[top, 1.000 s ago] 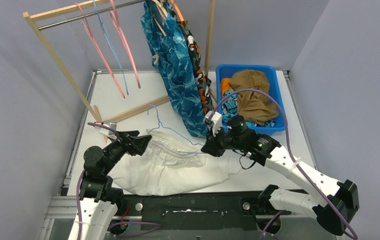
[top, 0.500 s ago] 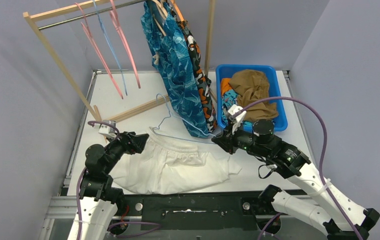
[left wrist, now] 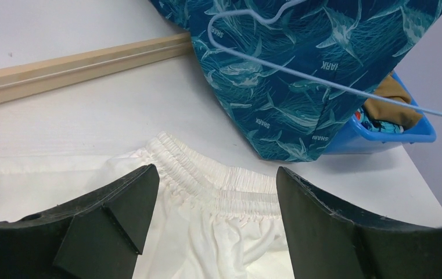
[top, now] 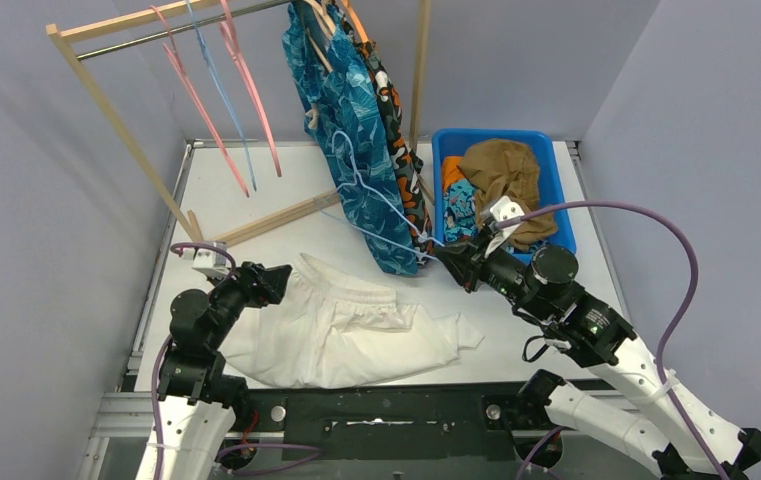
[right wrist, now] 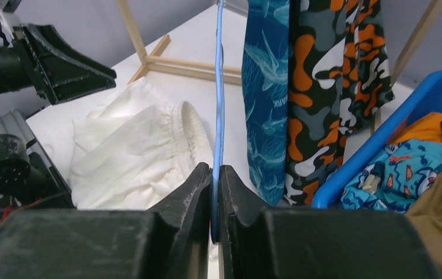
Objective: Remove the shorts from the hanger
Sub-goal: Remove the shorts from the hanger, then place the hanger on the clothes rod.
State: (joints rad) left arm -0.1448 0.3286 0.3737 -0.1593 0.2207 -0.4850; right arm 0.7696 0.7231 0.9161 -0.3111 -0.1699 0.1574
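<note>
My right gripper should move up and outward and let go of the emptied blue hanger at the bare bar beside the teal shorts, because that bar is above my right gripper and farther outward.
The white shorts (top: 341, 330) lie flat on the table, off the hanger; they also show in the left wrist view (left wrist: 207, 197) and the right wrist view (right wrist: 131, 145). My right gripper (top: 453, 262) is shut on a thin blue hanger (top: 376, 195), lifted in front of the hanging teal shark-print shorts (top: 351, 130); the wire runs up between my jaws (right wrist: 219, 104). My left gripper (top: 274, 283) is open and empty just above the white waistband (left wrist: 218, 180). Camouflage shorts (top: 393, 120) hang behind the teal pair.
A wooden rack (top: 116, 120) with pink and blue empty hangers (top: 218, 90) stands at the back left. A blue bin (top: 556, 190) at the back right holds brown (top: 504, 180), orange and blue patterned shorts.
My right gripper has moved right and up towards the bin, carrying the blue hanger clear of the white shorts. The left gripper has stayed open over the waistband.
</note>
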